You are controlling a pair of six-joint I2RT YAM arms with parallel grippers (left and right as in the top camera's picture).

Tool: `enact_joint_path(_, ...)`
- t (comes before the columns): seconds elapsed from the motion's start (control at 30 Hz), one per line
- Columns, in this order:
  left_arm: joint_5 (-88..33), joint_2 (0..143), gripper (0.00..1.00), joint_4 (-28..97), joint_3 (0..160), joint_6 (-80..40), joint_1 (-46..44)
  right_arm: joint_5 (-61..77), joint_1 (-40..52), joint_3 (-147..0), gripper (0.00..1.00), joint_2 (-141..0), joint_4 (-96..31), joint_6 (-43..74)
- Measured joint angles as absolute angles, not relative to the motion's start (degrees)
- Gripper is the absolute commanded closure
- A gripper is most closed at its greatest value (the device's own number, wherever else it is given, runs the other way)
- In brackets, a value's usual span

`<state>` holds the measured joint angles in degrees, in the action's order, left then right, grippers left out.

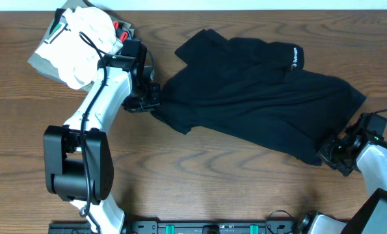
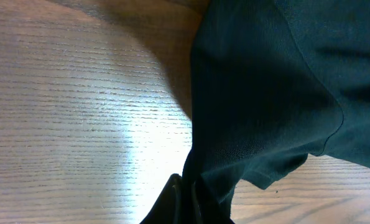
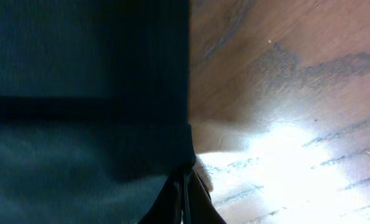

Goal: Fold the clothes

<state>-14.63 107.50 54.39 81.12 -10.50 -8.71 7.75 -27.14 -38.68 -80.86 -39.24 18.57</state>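
The garment's pinched corner still lies at the garment's near side, so the robot's right gripper should raise it, carry it outward, then lower it by the garment's far corner (image 1: 356, 98) and let go.
The clothes (image 1: 258, 97) are one black garment with a small white logo (image 1: 295, 57), spread crumpled across the middle and right of the table. My left gripper (image 1: 155, 97) is shut on the garment's left edge. In the left wrist view the black cloth (image 2: 265, 93) runs down into the closed fingers (image 2: 172, 202). My right gripper (image 1: 328, 153) is shut on the garment's lower right corner. In the right wrist view the fabric (image 3: 79, 93) fills the left half and its corner sits pinched in the closed fingers (image 3: 200, 199).
A stack of folded white, grey and red garments (image 1: 76, 42) lies at the table's far left corner, just behind the left arm. Bare wood table (image 1: 213, 175) shows in front of the black garment.
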Motion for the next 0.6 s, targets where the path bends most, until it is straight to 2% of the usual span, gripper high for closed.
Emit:
enact_joint_path(0.1, -14.63, 107.50, 0.94, 55.18, 81.14, -10.50, -8.69, 7.97, -27.24, -42.50, 0.99, -80.93, -43.92, 18.09)
enact_joint_path(0.37, -14.87, 106.28, 0.94, 59.90, 82.46, -10.50, -6.85, 8.58, -30.30, -63.79, 0.99, -81.01, -58.17, 13.98)
enact_joint_path(0.6, -15.16, 95.44, 0.94, 58.63, 83.59, -10.50, -3.86, 9.45, -31.97, -73.80, 0.99, -80.97, -64.97, 12.08)
